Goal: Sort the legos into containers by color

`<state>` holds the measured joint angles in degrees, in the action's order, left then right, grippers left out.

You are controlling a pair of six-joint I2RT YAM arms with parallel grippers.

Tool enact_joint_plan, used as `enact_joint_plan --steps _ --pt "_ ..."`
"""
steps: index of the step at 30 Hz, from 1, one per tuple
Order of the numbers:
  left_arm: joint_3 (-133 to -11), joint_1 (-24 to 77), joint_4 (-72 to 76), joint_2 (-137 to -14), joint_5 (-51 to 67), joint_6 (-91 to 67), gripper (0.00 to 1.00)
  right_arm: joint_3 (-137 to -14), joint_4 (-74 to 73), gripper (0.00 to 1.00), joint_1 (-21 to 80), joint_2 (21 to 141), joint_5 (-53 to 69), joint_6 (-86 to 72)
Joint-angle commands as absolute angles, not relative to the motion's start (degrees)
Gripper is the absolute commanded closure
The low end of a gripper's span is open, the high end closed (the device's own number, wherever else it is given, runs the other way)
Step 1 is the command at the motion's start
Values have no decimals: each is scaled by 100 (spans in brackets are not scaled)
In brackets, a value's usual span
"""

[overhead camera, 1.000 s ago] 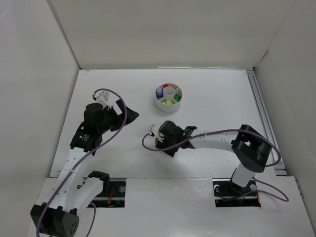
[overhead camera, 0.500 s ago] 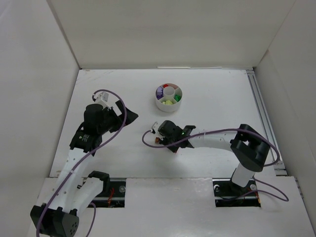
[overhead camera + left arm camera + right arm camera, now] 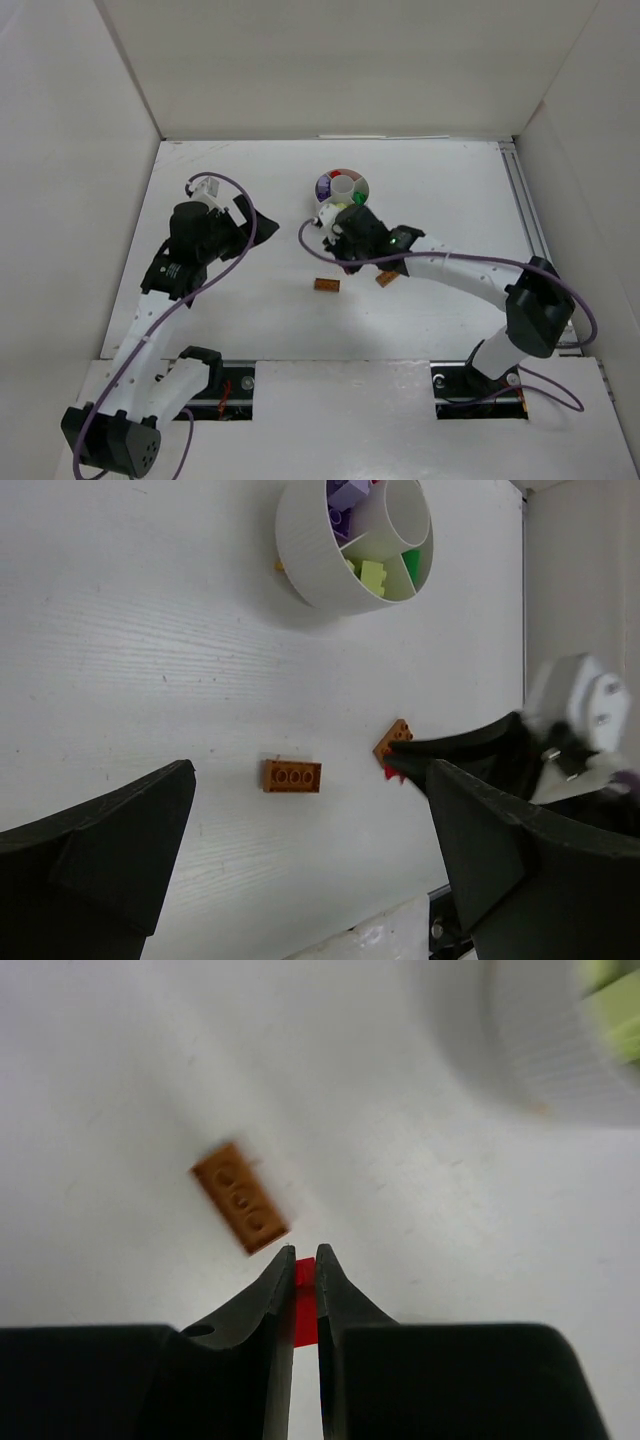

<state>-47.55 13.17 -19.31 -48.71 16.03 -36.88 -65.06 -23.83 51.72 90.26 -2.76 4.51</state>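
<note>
My right gripper rises next and carries the red brick outward over the dish's far wedge [image 3: 337,173] to release it there, since red legos already lie inside.
The round white dish [image 3: 328,209] holds purple, red, green and lime-yellow legos in its wedges. It also shows at the top of the left wrist view and, blurred, at the top right of the right wrist view [image 3: 560,1070]. My right gripper [image 3: 372,262] hovers just in front of it, shut on a small red brick [image 3: 306,1305], whose red tip [image 3: 390,772] peeks out. Two orange-brown bricks lie on the table: one [image 3: 327,285] [image 3: 292,776] to the left, one [image 3: 386,279] [image 3: 393,744] [image 3: 240,1210] beside the right fingertips. My left gripper [image 3: 255,232] [image 3: 310,870] hangs open and empty, well left of the dish.
White walls enclose the table on the left, back and right. A metal rail [image 3: 530,240] runs along the right edge. Purple cables loop off both wrists.
My right gripper has closed on the red brick and moved up and to the back toward the dish, uncovering the two orange-brown bricks. The left arm has barely shifted.
</note>
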Motion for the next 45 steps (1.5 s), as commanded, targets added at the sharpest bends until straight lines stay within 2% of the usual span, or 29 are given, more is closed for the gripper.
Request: enact_joint_plan --steps 1,10,13,19,31,43,45 --pt "-5159 1362 -1670 -5185 1494 -3498 0 -7249 -2101 94 4484 8754 8 817" --pt "-5799 1178 -1178 -6169 1591 -3103 0 -9874 -2020 94 3113 10237 272 1134" --pt "-5994 1090 -1178 -6477 1591 -3041 0 -10859 -2145 94 2989 11020 272 1204" --pt "-6169 757 -809 -6942 2090 -3041 0 -11935 -2347 94 2795 12189 202 1204" --pt "-6346 686 -677 -7409 2268 -2988 0 -11813 -2074 92 2742 12630 26 1151" --pt "-6293 686 -729 -7409 2487 -2988 0 -11417 -2250 59 2689 12253 79 923" --pt "-6241 686 -782 -7409 2487 -2988 0 -11347 -2250 57 2689 12138 79 923"
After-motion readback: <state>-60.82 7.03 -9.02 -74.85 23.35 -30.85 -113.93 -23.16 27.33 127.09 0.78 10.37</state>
